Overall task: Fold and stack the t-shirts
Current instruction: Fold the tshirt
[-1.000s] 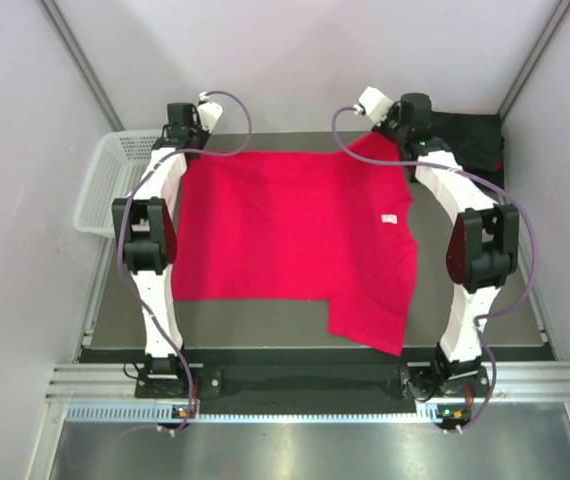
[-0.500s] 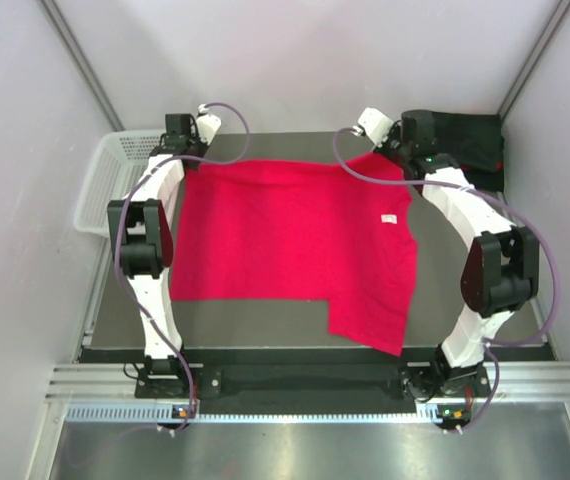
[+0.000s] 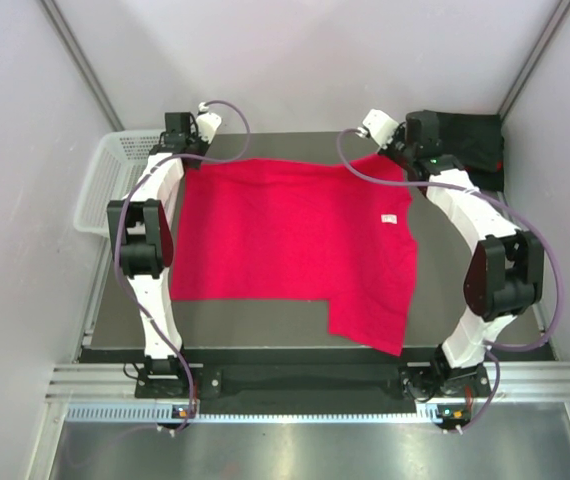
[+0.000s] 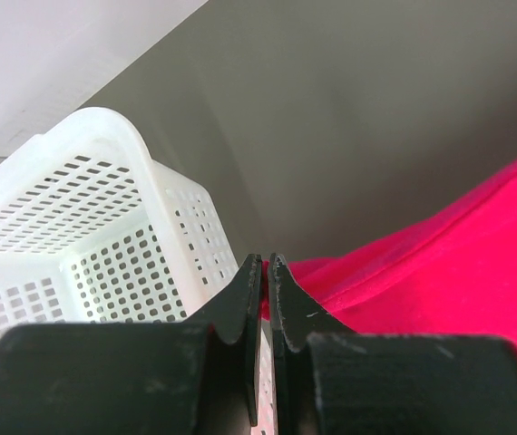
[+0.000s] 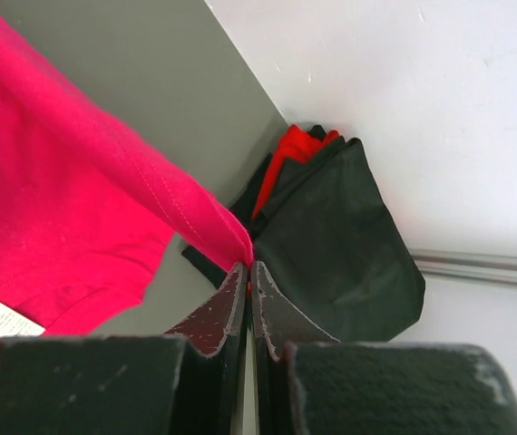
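Note:
The left gripper will move back and down to bring the raised far corner onto the shirt's edge by the basket and let it go, because the cloth lies flat there.
The crimson red t-shirt (image 3: 295, 240) lies spread over the table, its near right part reaching toward the front edge. My left gripper (image 3: 187, 153) is shut on the shirt's far left corner (image 4: 331, 281), lifted a little off the table. My right gripper (image 3: 405, 160) is shut on the far right corner (image 5: 213, 222), also raised. A white label (image 3: 390, 219) shows near the right edge. A dark pile of black t-shirts (image 3: 470, 140) with a bit of red in it lies in the far right corner (image 5: 340, 227), just beyond my right gripper.
A white mesh basket (image 3: 110, 180) stands at the table's far left edge, close beside my left gripper (image 4: 95, 236). White walls close in on the back and both sides. The dark table (image 3: 265, 320) shows along the front.
Both grippers have carried the shirt's far corners slightly toward the front of the table. The right arm's elbow has swung outward to the right. The far edge is pulled straighter.

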